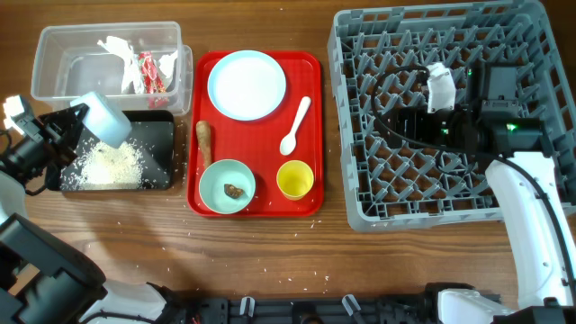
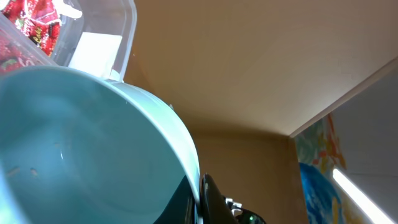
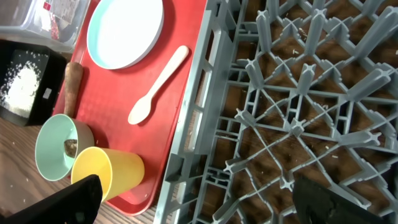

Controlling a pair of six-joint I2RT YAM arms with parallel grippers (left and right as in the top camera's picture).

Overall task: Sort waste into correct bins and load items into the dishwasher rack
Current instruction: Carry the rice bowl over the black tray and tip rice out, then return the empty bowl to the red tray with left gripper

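Note:
The bare patch between plate (image 1: 247, 84) and teal bowl is free and to the right of my left gripper in the overhead view. My left gripper will swing across and down to it.
My left gripper (image 1: 83, 119) is shut on the rim of the small light blue bowl (image 1: 108, 117), tipped over the black tray (image 1: 164, 126), where white rice crumbs (image 1: 108, 166) lie. The bowl (image 2: 81, 137) fills the left wrist view, with the finger (image 2: 199, 198) on its rim. The clear tub (image 1: 54, 63) holds the red-and-white wrapper (image 1: 148, 72). On the red tray (image 1: 310, 72) are the plate (image 1: 247, 84), the spoon (image 1: 295, 126), a brown stick (image 1: 204, 142), the teal bowl (image 1: 216, 180) with a brown lump (image 1: 234, 191), and the yellow cup (image 1: 294, 179). My right gripper (image 1: 400, 121) is open and empty over the grey rack (image 1: 360, 54).
The right wrist view shows the rack's lattice (image 3: 292, 93) beside the red tray's edge (image 3: 186, 81), with the yellow cup (image 3: 109, 171) and the teal bowl (image 3: 53, 146) near it. A few crumbs are scattered on the wooden table (image 1: 270, 252) in front of the trays.

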